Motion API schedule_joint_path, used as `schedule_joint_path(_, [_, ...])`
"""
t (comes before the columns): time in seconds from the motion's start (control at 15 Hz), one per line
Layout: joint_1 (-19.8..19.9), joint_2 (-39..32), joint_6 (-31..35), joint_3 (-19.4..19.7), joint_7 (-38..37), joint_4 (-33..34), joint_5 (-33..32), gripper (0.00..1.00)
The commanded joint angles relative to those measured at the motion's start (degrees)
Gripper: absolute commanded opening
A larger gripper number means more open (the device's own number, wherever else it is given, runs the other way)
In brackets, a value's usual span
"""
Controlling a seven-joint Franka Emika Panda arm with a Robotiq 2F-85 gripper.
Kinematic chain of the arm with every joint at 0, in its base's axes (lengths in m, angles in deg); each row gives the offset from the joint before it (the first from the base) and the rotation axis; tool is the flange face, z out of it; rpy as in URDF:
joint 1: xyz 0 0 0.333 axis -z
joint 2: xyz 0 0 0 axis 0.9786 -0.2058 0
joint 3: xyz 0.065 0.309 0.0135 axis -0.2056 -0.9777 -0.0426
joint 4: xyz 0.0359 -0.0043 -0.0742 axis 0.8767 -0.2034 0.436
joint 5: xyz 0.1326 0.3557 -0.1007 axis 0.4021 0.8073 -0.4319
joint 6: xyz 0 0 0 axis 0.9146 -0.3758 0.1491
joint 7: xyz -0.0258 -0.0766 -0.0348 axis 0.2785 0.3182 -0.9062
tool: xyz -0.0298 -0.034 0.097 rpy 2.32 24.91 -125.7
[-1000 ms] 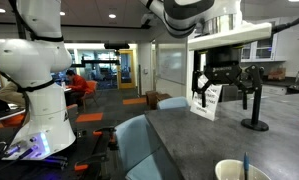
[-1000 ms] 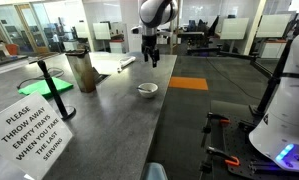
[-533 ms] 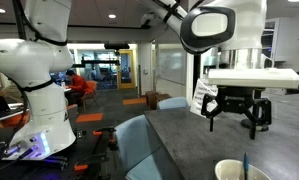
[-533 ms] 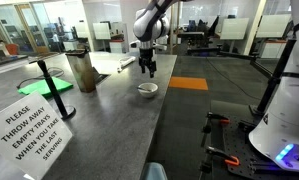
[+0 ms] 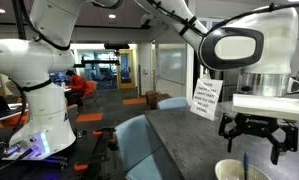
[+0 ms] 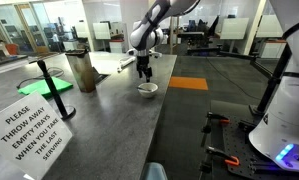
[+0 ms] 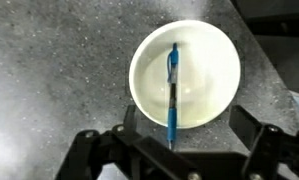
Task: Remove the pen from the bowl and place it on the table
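The robot's gripper should lower, fingers open, onto the blue pen's raised end (image 5: 245, 158) (image 7: 172, 130), which stands below it, because that end sticks out past the bowl's rim.
The cream-white bowl (image 7: 185, 72) sits on the dark grey table (image 7: 49, 70). The blue pen (image 7: 173, 95) lies in it, one end sticking out over the near rim. In the wrist view my gripper (image 7: 179, 150) is open, its fingers either side of the bowl's near edge, above it. In an exterior view the gripper (image 5: 257, 140) hangs just above the bowl (image 5: 239, 171) with the pen (image 5: 244, 163) standing out of it. In an exterior view the gripper (image 6: 144, 70) is over the bowl (image 6: 147, 89) on the table (image 6: 119, 120).
A white sign (image 5: 205, 98) stands on the table; it also shows close up (image 6: 29, 125). A black post on a round base (image 6: 47, 82) and a brown bag-like object (image 6: 83, 72) stand at the table's far side. A table edge (image 7: 264, 60) runs beside the bowl.
The gripper has come down and moved over the bowl from farther back on the table. The bowl and pen have not moved.
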Motion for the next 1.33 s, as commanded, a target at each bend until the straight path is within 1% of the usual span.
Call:
schedule_joint_path(0.0, [1.7, -2.9, -1.1, -1.7, -0.4, 3.5, 1.1, 0.98])
schedule_joint_path(0.13, [1.6, -3.8, -0.2, -1.5, -1.7, 3.6, 0.7, 0.87])
schedule_joint_path(0.2, [1.7, -4.1, 0.0, -1.6, -2.0, 3.7, 0.7, 0.77])
schedule_joint_path(0.27, [1.7, -4.2, 0.4, -1.4, -2.7, 3.4, 0.5, 0.61])
schedule_joint_path(0.33, [1.7, -4.2, 0.8, -1.4, -3.1, 3.2, 0.5, 0.57])
schedule_joint_path(0.53, [1.3, -4.1, 1.8, -1.0, -4.8, 2.3, -0.1, 0.54])
schedule_joint_path(0.67, [1.3, -4.7, 1.5, -1.2, -5.9, 2.5, 0.0, 0.61])
schedule_joint_path(0.73, [1.3, -5.0, 1.4, -1.4, -5.8, 2.6, 0.0, 0.60])
schedule_joint_path(0.8, [1.2, -5.4, 1.3, -1.5, -6.3, 2.7, -0.1, 0.61])
schedule_joint_path(1.0, [1.1, -6.8, 1.3, -1.7, -7.3, 3.2, -0.2, 0.59])
schedule_joint_path(1.2, [1.0, -8.0, 2.0, -1.8, -8.5, 3.7, -0.4, 0.59])
schedule_joint_path(1.27, [1.0, -8.2, 2.3, -1.8, -8.8, 3.7, -0.5, 0.43])
